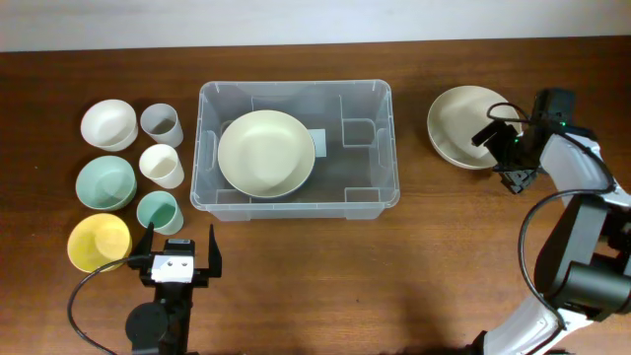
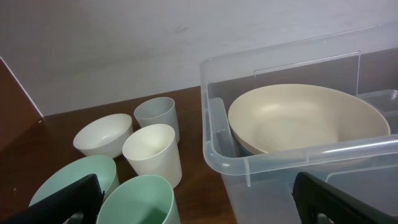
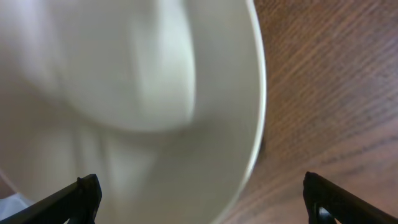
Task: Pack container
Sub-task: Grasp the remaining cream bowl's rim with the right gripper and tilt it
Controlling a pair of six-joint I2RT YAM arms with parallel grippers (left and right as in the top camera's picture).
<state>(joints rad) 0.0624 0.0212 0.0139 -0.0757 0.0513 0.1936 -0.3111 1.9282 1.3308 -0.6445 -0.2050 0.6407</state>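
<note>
My right gripper lowers a little next with its spread fingers astride the second beige bowl's rim (image 1: 496, 162) (image 3: 244, 179), since that rim lies just below it, between its two fingers.
The clear plastic container (image 1: 296, 86) stands at the table's middle with a large beige bowl (image 1: 266, 153) inside; both show in the left wrist view, container (image 2: 280, 155) and bowl (image 2: 305, 121). A second beige bowl (image 1: 461, 123) sits on the table to the right. My right gripper (image 1: 501, 156) is open at this bowl's near right rim; in the right wrist view the bowl (image 3: 137, 93) fills the left between the spread fingers (image 3: 199, 205). My left gripper (image 1: 177, 252) is open and empty, raised above the table at the front left, just in front of a green cup (image 1: 158, 211).
Left of the container stand a white bowl (image 1: 108, 123), a grey cup (image 1: 161, 122), a cream cup (image 1: 163, 165), a green bowl (image 1: 105, 182) and a yellow bowl (image 1: 99, 242). The green cup (image 2: 140, 202) sits ahead of my left fingers (image 2: 196, 208).
</note>
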